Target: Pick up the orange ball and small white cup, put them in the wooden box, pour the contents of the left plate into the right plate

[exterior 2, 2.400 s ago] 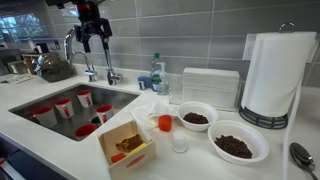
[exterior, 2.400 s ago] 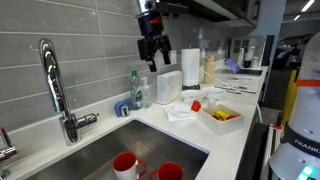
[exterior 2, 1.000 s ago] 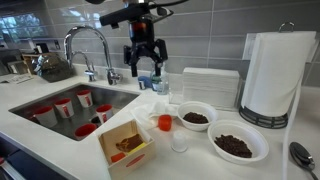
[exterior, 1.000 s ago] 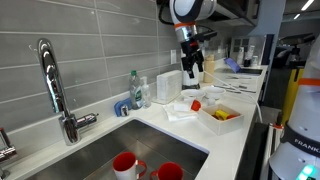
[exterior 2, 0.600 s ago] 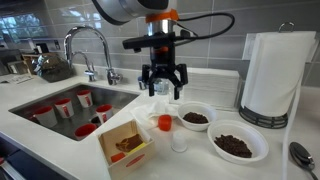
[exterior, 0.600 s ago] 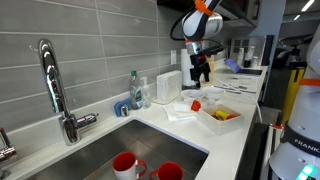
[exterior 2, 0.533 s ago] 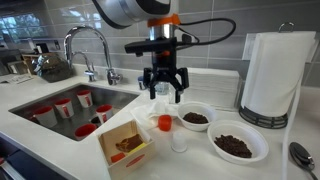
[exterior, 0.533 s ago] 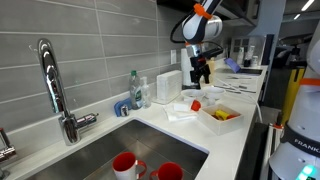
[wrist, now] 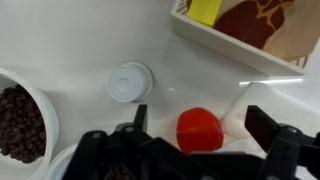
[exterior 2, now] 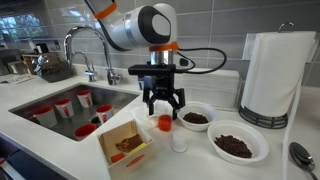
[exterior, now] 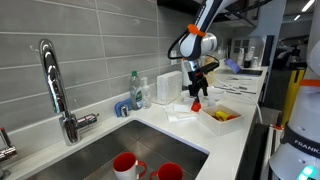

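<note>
The orange ball point(exterior 2: 165, 123) point(wrist: 200, 130) lies just below my open gripper and already shows between its fingers, so next my gripper goes down around the ball's sides and closes.
The orange ball point(exterior 2: 165, 123) is a small red-orange thing on the white counter, also seen in an exterior view point(exterior: 196, 104) and the wrist view point(wrist: 197, 133). My gripper point(exterior 2: 163, 104) is open just above it, a finger on either side point(wrist: 203, 120), not touching. The small white cup point(exterior 2: 179, 142) stands beside the ball, and the wrist view point(wrist: 130, 82) shows it too. The wooden box point(exterior 2: 125, 146) lies at the counter's front edge with things inside; it also shows in an exterior view point(exterior: 222, 116) and the wrist view point(wrist: 236, 42). Two white bowls, left point(exterior 2: 196, 117) and right point(exterior 2: 238, 146), hold brown bits.
A steel sink point(exterior 2: 62, 108) with several red cups lies beside the box, with a faucet point(exterior 2: 88, 50) behind it. A paper towel roll point(exterior 2: 273, 78), a stack of white napkins point(exterior 2: 208, 84) and a soap bottle point(exterior: 137, 90) stand along the tiled wall.
My gripper has travelled from high up near the sink across to the counter and come down over the orange ball. It stays open. Nothing on the counter has moved.
</note>
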Robot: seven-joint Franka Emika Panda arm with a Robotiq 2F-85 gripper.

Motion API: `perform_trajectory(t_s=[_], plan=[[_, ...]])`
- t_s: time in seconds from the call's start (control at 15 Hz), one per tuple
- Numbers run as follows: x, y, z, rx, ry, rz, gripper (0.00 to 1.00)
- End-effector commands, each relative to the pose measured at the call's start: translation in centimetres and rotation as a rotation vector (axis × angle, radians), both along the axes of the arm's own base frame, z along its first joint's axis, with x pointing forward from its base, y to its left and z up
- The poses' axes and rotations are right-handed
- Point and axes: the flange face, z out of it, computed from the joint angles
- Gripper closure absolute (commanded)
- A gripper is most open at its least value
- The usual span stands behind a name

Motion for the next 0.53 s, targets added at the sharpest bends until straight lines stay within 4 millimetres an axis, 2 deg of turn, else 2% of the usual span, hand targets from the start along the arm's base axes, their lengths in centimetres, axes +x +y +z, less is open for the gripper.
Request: perform_trajectory(t_s=[0.0, 0.33, 0.4, 0.47], plan=[[1.4, 0.4, -1.3, -0.027, -0.013, 0.003, 0.0], [1.0, 0.0, -3.5, -0.049, -0.016, -0.004, 0.0], [0.9, -0.2, -3.9, -0.054, -0.017, -0.011, 0.09], [0.7, -0.4, -4.2, -0.056, -0.019, -0.021, 0.26]])
